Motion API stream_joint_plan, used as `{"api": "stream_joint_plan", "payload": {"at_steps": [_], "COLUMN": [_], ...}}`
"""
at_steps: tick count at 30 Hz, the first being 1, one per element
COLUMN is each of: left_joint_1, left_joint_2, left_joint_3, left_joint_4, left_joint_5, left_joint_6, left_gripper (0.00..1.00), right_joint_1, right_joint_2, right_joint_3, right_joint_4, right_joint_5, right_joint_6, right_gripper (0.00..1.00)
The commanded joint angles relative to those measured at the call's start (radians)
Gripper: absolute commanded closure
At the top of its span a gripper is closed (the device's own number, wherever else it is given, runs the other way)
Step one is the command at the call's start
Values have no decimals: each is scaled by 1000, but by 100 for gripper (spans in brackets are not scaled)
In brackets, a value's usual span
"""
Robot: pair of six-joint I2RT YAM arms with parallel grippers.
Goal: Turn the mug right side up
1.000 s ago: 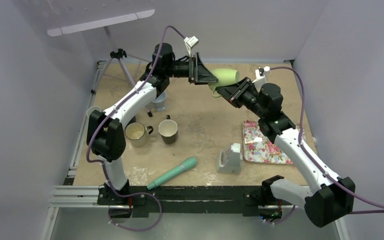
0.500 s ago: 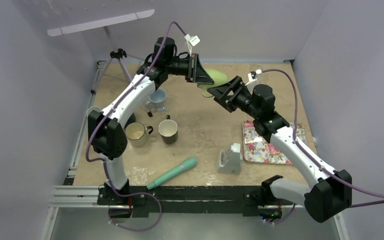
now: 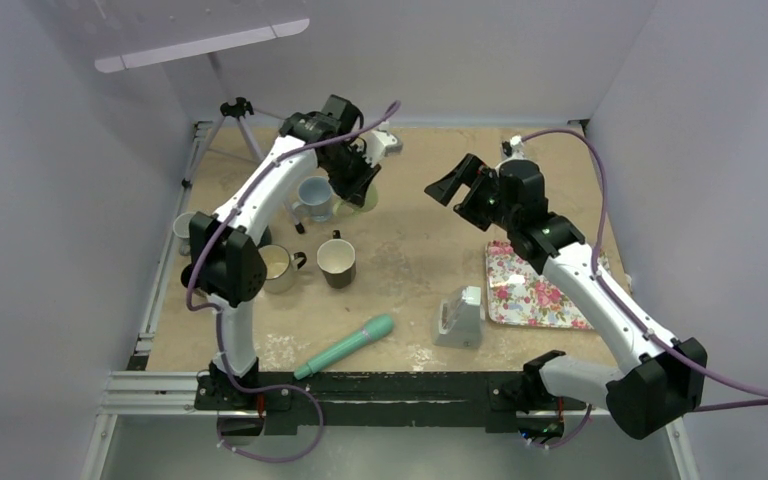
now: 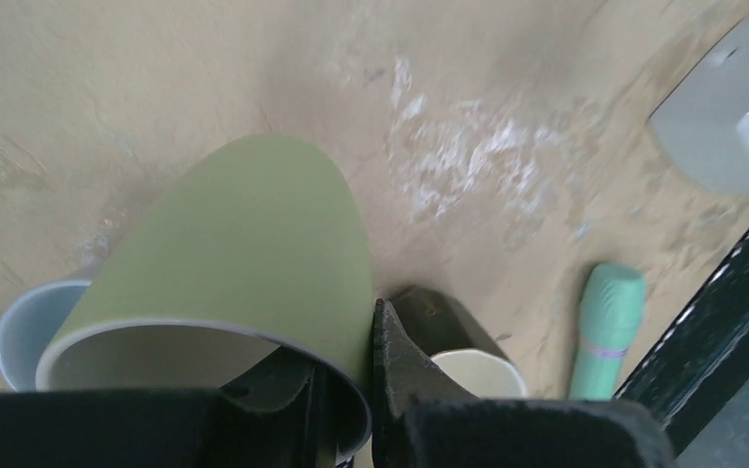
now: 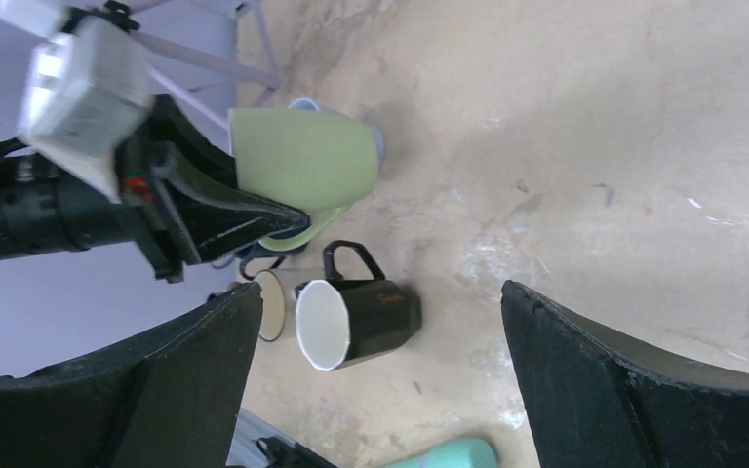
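The bottom of the green mug already points down. My left gripper will lower the green mug [image 3: 362, 198] onto the bare tabletop below it next to the blue mug and let go of it.
The light green mug [image 4: 224, 253] hangs from my left gripper [image 4: 336, 336], which is shut on its rim, one finger inside and one outside. Its opening faces the gripper and its base points down at the table. From above only a sliver of the mug [image 3: 362, 198] shows under the left gripper [image 3: 358, 180], right beside a blue mug [image 3: 315, 195]. It hangs clear of the table. My right gripper [image 3: 457, 180] hovers open to the right, well apart from the mug. Its wrist view shows the green mug [image 5: 302, 156] beyond the wide jaws of the right gripper [image 5: 380, 288].
A black mug [image 3: 337, 262] and a cream mug [image 3: 272, 263] stand in front of the blue one. A teal cylinder [image 3: 345, 345] lies near the front edge, a grey holder [image 3: 460, 320] and a floral tray [image 3: 530, 290] at the right. A tripod [image 3: 240, 120] stands back left.
The left arm swung the green mug down and left from mid-air to beside the blue mug. The right gripper opened, let go of the mug and sank slightly.
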State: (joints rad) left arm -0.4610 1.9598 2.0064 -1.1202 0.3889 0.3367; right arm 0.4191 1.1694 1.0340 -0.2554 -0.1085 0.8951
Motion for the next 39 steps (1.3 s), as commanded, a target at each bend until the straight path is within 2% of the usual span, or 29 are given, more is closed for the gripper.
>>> {"api": "stream_joint_plan", "payload": {"at_steps": [1, 7, 14, 17, 22, 24, 28, 34, 39], "left_joint_1": [-43, -66, -75, -75, -73, -74, -73, -70, -35], "left_joint_2": [75, 121, 191, 186, 176, 170, 129, -34, -186], "left_joint_3": [21, -38, -58, -100, -156, -168, -161, -184, -196], "left_joint_4": [-98, 42, 61, 112, 180, 196, 190, 254, 251], "left_joint_5": [-138, -197, -253, -262, -272, -274, -241, -150, -87], "left_joint_6": [230, 223, 266, 279, 309, 313, 285, 244, 130], "left_gripper": [100, 100, 100, 90, 87, 78, 46, 21, 4], "right_joint_1": [2, 3, 1, 2, 2, 2, 0, -17, -38], "right_joint_2": [-7, -1, -16, -16, -10, -11, -21, -56, -96], "right_joint_3": [67, 93, 89, 94, 122, 127, 125, 137, 143], "right_joint_4": [-64, -128, -154, -158, -181, -189, -205, -200, -169], "right_joint_5": [82, 137, 181, 191, 211, 218, 262, 316, 409], "right_joint_6": [-74, -108, -120, -129, -142, -147, -157, -186, -243], "right_gripper": [3, 3, 3, 2, 2, 2, 1, 1, 1]}}
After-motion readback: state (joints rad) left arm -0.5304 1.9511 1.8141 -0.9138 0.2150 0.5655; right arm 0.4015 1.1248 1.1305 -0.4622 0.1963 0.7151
